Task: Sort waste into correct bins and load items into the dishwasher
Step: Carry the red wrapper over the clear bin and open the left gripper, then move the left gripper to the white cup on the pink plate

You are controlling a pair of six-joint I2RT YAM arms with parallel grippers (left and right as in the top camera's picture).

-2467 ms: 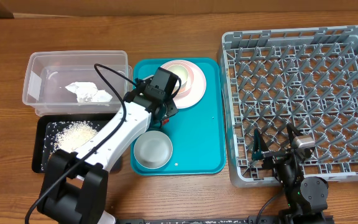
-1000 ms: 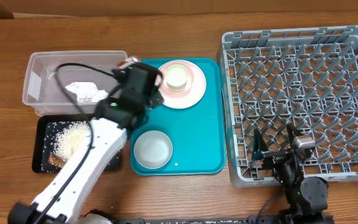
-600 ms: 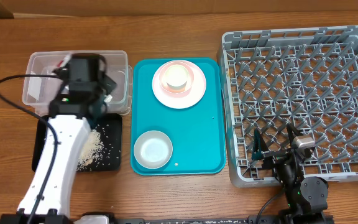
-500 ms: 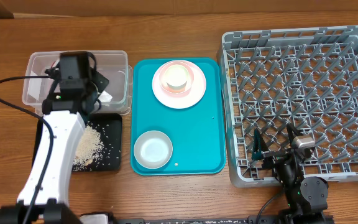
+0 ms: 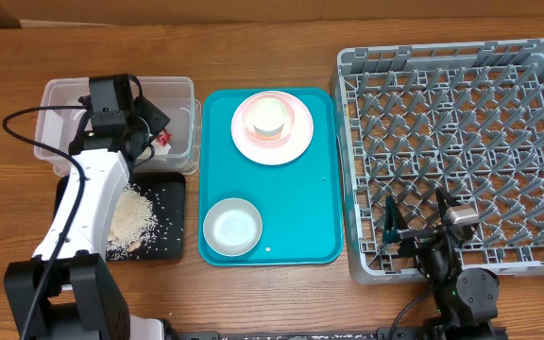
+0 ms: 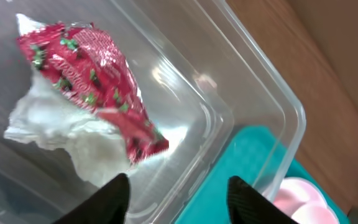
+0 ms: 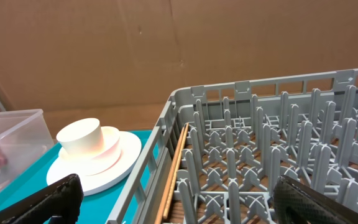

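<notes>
My left gripper leaves the clear tub next, crosses over the teal tray and lowers to the cup's tub-side rim (image 5: 254, 115) (image 6: 298, 211).
My left gripper (image 5: 149, 127) hangs over the clear tub (image 5: 59, 123), open with nothing between its fingers (image 6: 114, 199). In the left wrist view the crumpled red wrapper (image 6: 89, 81) lies on the white napkin (image 6: 61, 124) inside the tub, clear of the fingertips. White grains (image 5: 126, 217) lie in the black tray (image 5: 163, 241). The stacked pink and white plates (image 5: 286, 142) carry a small white cup (image 5: 267, 115). A white bowl (image 5: 231, 228) sits nearer the front. My right gripper (image 5: 414, 222) stands open and empty over the front left corner of the grey dishwasher rack (image 5: 461, 142).
Plates and bowl rest on a teal tray (image 5: 300, 208) between the bins and the rack. In the right wrist view the rack's pegs (image 7: 260, 155) fill the right side, and the cup (image 7: 79, 138) and plates show at left. Bare wood table surrounds everything.
My left arm swung left from the teal tray to the clear tub carrying the red wrapper. Its jaws have opened and the wrapper now lies in the tub. The right arm has not moved.
</notes>
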